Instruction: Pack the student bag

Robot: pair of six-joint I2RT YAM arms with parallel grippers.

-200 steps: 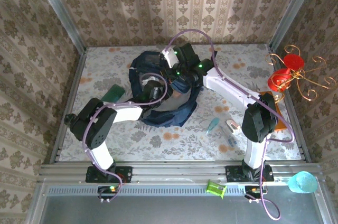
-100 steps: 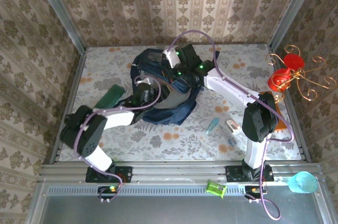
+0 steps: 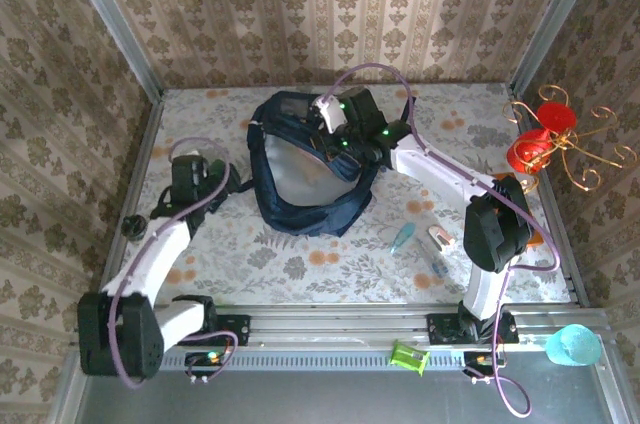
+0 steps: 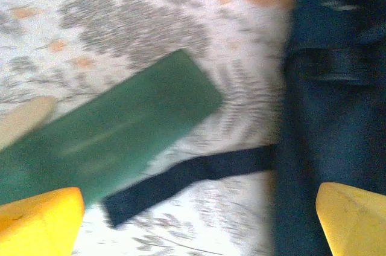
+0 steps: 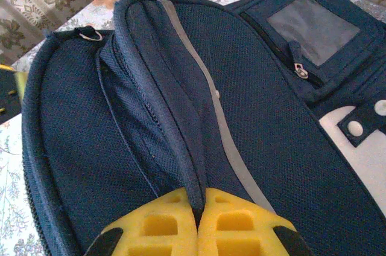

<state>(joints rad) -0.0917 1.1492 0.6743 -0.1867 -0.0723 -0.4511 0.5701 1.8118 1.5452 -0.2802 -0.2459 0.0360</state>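
The green object's long edges lie at an angle to my open fingers, so my left gripper should next move away from the bag, turn and go down over the green object's far end (image 4: 167,96).
The student bag (image 3: 305,206), dark navy, lies in the middle of the table with its mouth held open, showing a pale lining. My right gripper (image 3: 337,130) (image 5: 198,223) is shut on a fold of the bag's rim beside a grey zip stripe (image 5: 211,111). My left gripper (image 3: 205,182) (image 4: 199,223) hangs open to the left of the bag, above a flat green case (image 4: 120,126) and a loose bag strap (image 4: 187,177). Nothing sits between its fingers. The bag's side (image 4: 335,117) fills the right of the left wrist view.
A teal pen-like item (image 3: 403,236) and a small white item (image 3: 440,238) lie right of the bag. An orange sheet (image 3: 531,229) sits under the right arm. A red and copper ornament (image 3: 540,142) stands at the right wall. A small black object (image 3: 132,227) is at the left edge.
My left arm has pulled out of the bag and swung left, opening its gripper on the way. The right gripper keeps its hold on the bag's rim, and the bag now lies more open.
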